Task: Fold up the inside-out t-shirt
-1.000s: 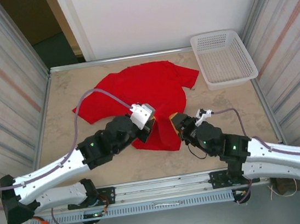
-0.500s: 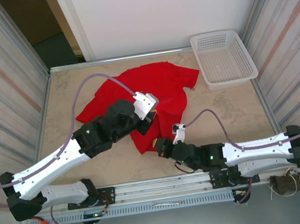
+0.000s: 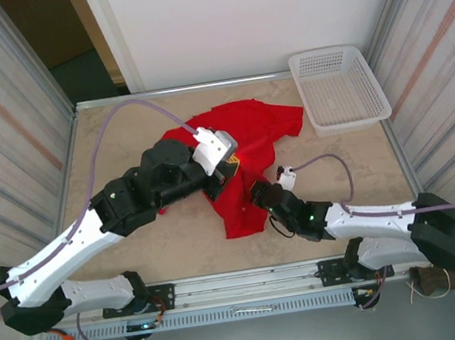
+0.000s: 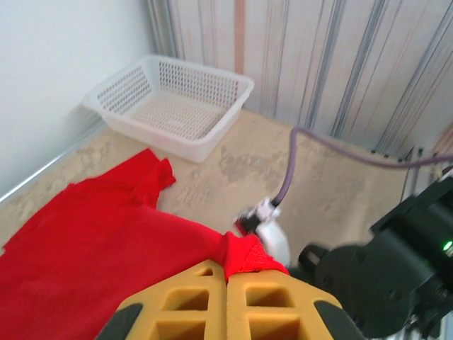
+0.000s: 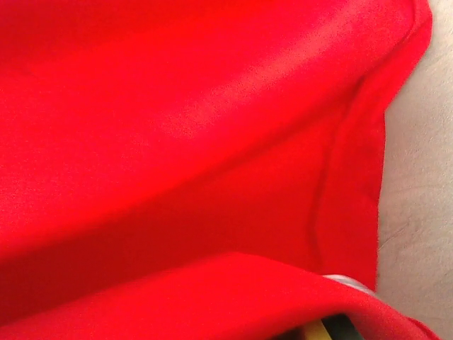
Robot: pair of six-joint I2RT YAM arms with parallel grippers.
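My right gripper should push farther in under the t-shirt's bunched cloth (image 3: 238, 197) (image 5: 233, 219) beside it and let go of the cloth, which already hangs over its fingers.
The inside-out t-shirt (image 3: 247, 130) is bright red and lies crumpled across the middle of the table, its near part drawn into a narrow flap (image 3: 242, 218). My left gripper (image 3: 226, 170) is shut, its yellow fingers (image 4: 269, 297) pinching a bunched fold of the t-shirt (image 4: 251, 255) above the table. My right gripper (image 3: 257, 194) sits close beside it at the shirt's right edge and is shut on the cloth. In the right wrist view, red t-shirt fabric (image 5: 212, 142) drapes over the fingers and hides them, apart from a sliver of yellow at the bottom.
A white mesh basket (image 3: 339, 88) stands at the far right corner of the table, also in the left wrist view (image 4: 170, 106). Bare beige tabletop (image 3: 116, 151) lies to the left and right of the shirt. Corrugated walls close in both sides.
The left gripper has carried its fold of shirt away from the near edge and to the right. The right gripper dipped to the near hem and shut. The shirt is bunched narrower.
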